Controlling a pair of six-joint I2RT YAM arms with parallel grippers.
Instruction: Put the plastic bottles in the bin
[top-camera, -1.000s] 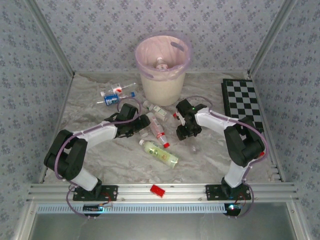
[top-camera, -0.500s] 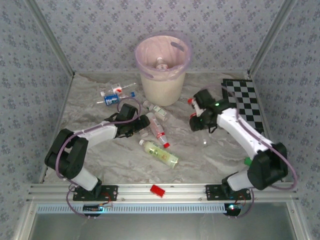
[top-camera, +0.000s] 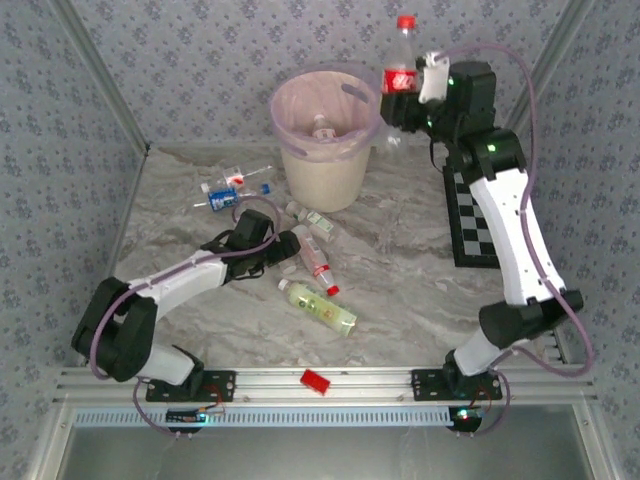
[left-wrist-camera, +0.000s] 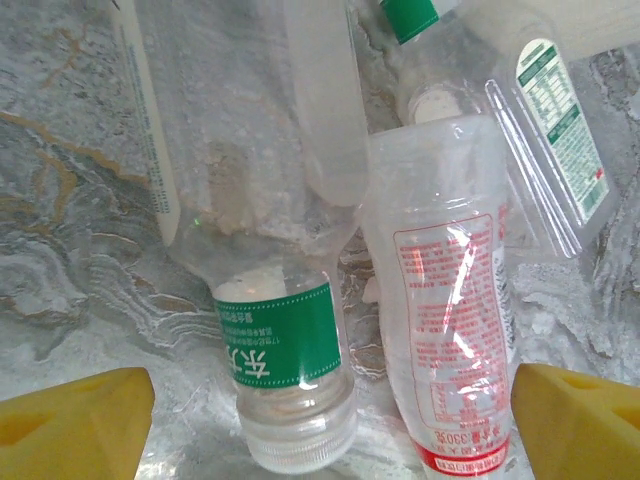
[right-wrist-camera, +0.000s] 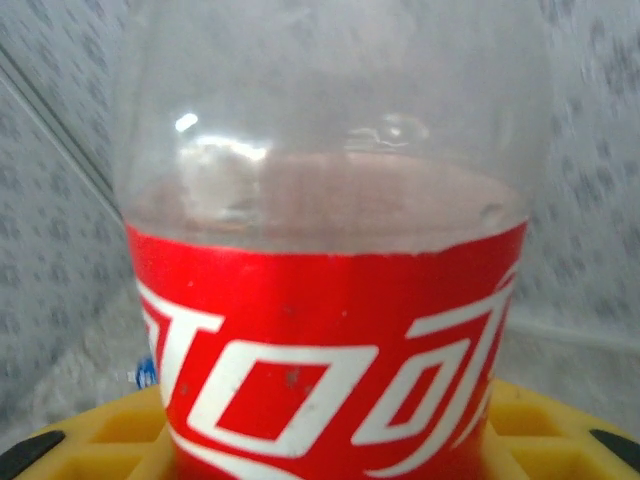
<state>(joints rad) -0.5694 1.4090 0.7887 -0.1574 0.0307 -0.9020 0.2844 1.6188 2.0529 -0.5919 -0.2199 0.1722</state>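
The clear cola bottle (top-camera: 401, 72) still hangs beside the bin's rim, so the robot's right gripper will carry it over the pink-lined opening (top-camera: 323, 108), lower it and release it.
My right gripper (top-camera: 414, 92) is raised high, just right of the bin's rim, and shut on a clear cola bottle (top-camera: 401, 72) with a red cap and red label (right-wrist-camera: 330, 340). The bin (top-camera: 325, 135), cream with a pink liner, holds one bottle (top-camera: 320, 125). My left gripper (top-camera: 290, 248) is low over the table and open. Between its yellow fingertips (left-wrist-camera: 70, 425) lie a green-labelled bottle (left-wrist-camera: 280, 350) and a red-printed bottle (left-wrist-camera: 450, 330). A greenish bottle (top-camera: 318, 305) lies nearer the front. More bottles (top-camera: 228, 190) lie at the left back.
A black-and-white chequered board (top-camera: 492, 215) lies at the right, under my right arm. A small red block (top-camera: 316, 381) sits on the front rail. Patterned walls close in the left, back and right sides.
My right arm has lifted the cola bottle off the table and swung it up and back to beside the bin's rim. My left arm has barely moved.
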